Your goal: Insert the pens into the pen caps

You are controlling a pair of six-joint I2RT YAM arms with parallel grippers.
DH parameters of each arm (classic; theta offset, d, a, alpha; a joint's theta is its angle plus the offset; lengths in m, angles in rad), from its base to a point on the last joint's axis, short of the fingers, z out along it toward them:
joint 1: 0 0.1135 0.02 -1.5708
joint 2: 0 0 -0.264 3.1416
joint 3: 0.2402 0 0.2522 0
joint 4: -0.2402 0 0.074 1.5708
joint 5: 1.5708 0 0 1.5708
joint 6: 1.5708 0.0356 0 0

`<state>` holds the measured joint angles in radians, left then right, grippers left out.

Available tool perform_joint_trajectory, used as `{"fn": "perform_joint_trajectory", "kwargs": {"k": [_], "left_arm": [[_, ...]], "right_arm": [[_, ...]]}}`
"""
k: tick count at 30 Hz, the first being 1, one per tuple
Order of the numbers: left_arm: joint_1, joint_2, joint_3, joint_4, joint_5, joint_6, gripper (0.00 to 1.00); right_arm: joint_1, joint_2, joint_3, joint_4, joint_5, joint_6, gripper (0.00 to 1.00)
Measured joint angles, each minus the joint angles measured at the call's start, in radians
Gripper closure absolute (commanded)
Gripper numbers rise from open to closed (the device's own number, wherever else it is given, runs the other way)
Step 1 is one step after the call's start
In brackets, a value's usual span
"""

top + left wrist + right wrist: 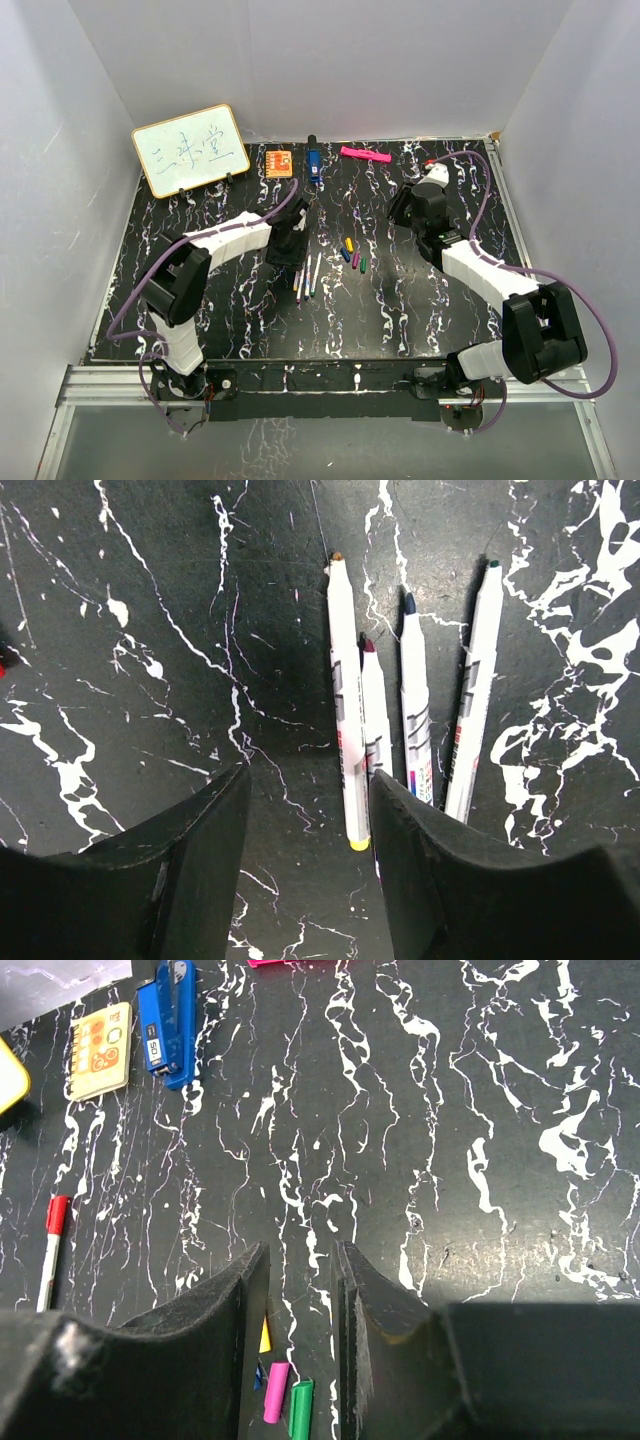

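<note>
My left gripper next lowers to the yellow-ended pen below it, open fingers astride the body of the pen near that end point(296, 282) point(354, 805), and closes.
Several white-barrelled pens point(307, 278) lie side by side at the table's middle; the left wrist view shows them point(345, 700) just ahead of my right finger. My left gripper point(296, 258) point(308, 780) is open and empty, low over the table beside them. One more white pen with a red end point(50, 1250) lies apart. The yellow point(348, 243), blue, purple and green caps lie right of the pens. My right gripper point(400, 208) point(300, 1250) is open and empty, high above bare table, behind and to the right of the caps point(300, 1408).
A whiteboard point(190, 150) stands at the back left. An orange notebook point(279, 162), a blue object point(313, 165) and a pink marker point(365, 154) lie along the back edge. White walls enclose the black marbled table point(420, 310).
</note>
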<state>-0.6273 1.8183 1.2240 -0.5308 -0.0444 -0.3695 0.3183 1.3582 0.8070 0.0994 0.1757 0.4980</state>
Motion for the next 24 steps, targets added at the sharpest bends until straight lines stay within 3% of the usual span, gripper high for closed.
{"fn": "perform_joint_trajectory", "kwargs": {"k": [6,14,24], "left_arm": [[-0.001,0.029,0.002,0.005,-0.001,-0.002,0.50],[0.000,0.050,0.003,0.006,-0.005,-0.005,0.51],[-0.005,0.079,0.039,-0.039,-0.059,0.000,0.61]], "right_arm": [[-0.001,0.006,0.000,0.001,-0.012,0.000,0.69],[-0.005,0.011,0.000,0.002,-0.023,0.001,0.76],[-0.006,0.037,0.000,0.002,-0.055,0.002,0.55]]}}
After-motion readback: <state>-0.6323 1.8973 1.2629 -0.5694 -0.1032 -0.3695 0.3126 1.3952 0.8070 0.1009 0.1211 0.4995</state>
